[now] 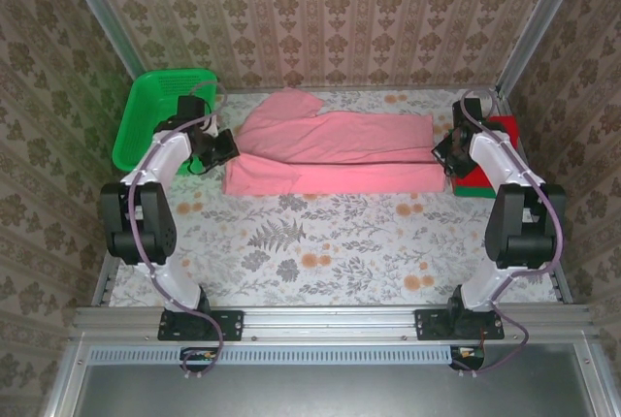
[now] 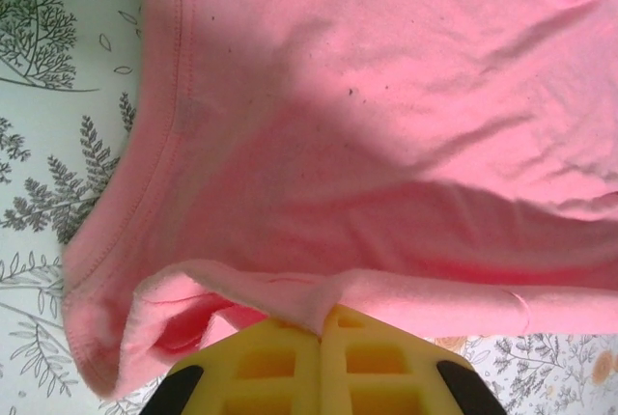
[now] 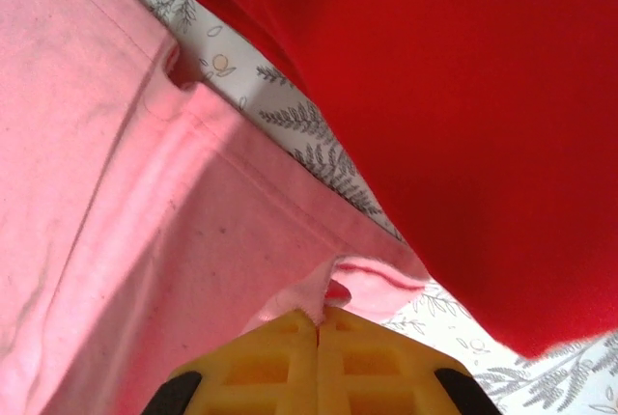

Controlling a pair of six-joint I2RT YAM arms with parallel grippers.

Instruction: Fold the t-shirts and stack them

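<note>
The pink t-shirt's crease lies outward of my fingers, so my right gripper will move slightly outward along the t-shirt's end and release the hem by the crease [image 1: 429, 150] [image 3: 159, 96].
A light pink t-shirt [image 1: 335, 150] lies across the back of the table, folded lengthwise into a long band. My left gripper [image 1: 225, 148] is shut on its left end, and the yellow fingertips [image 2: 270, 338] pinch a lifted fold of pink cloth [image 2: 290, 294]. My right gripper [image 1: 442, 153] is shut on the right end, where a small tuft of the pink hem [image 3: 328, 294] sits between its fingertips [image 3: 280, 333]. A folded red t-shirt [image 1: 505, 131] lies at the right on a folded green one [image 1: 473, 190]; the red cloth [image 3: 463, 116] fills the right wrist view's upper right.
A green plastic mesh basket [image 1: 155, 116] stands at the back left corner, close to the left arm. The floral tablecloth [image 1: 320, 242] is bare in front of the pink shirt. Patterned walls close in the back and both sides.
</note>
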